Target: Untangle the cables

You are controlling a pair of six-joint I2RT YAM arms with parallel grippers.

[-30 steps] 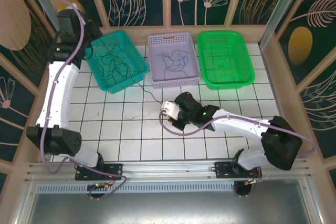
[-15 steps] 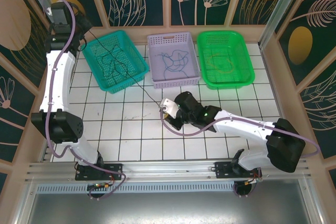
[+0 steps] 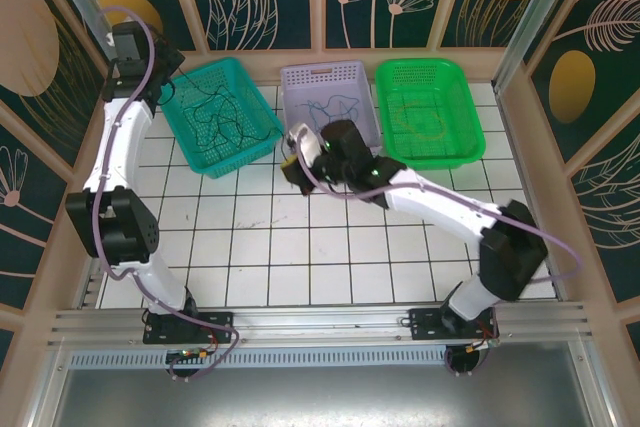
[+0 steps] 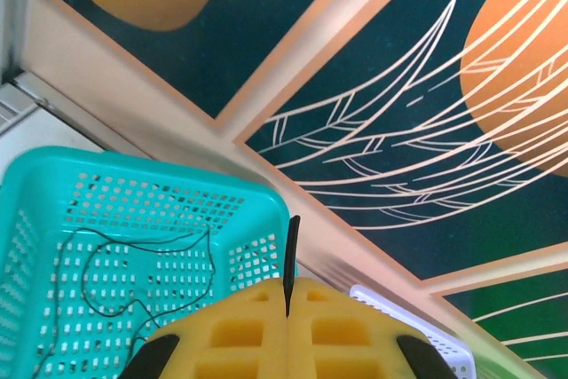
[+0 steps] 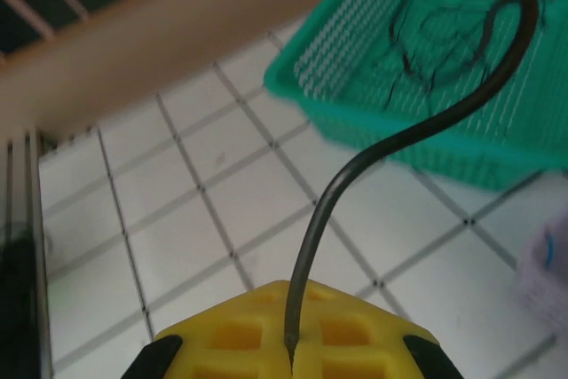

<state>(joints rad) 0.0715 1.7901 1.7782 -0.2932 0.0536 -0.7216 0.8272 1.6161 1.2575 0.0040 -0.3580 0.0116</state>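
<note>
Next, my right gripper will move outward over the teal basket's side (image 3: 259, 105) (image 5: 508, 144) by the lilac basket and release the black cable, since that side lies outward of my gripper.
My left gripper (image 4: 287, 288) is shut on one end of a thin black cable (image 4: 291, 250), whose tip sticks up between the yellow pads. It hangs at the far left corner of the teal basket (image 3: 205, 152), where the left gripper (image 3: 153, 87) shows from above. My right gripper (image 5: 291, 299) is shut on a black cable (image 5: 390, 153) that curves up toward the teal basket (image 5: 497, 144). From above, the right gripper (image 3: 291, 159) sits between the teal and lilac baskets. More black cables (image 3: 218, 117) lie in the teal basket, blue cables (image 3: 335, 115) in the lilac one.
The lilac basket (image 3: 330, 72) and a green basket (image 3: 425, 69) holding a green cable (image 3: 428, 129) stand in a row at the back of the white tiled table (image 3: 250, 247). Patterned walls close in the back and sides. The right arm stretches diagonally across the table.
My right gripper has carried its cable end from mid-table back to the gap between the teal and lilac baskets. The left gripper shifted slightly at the basket's far corner. The taut cable went slack.
</note>
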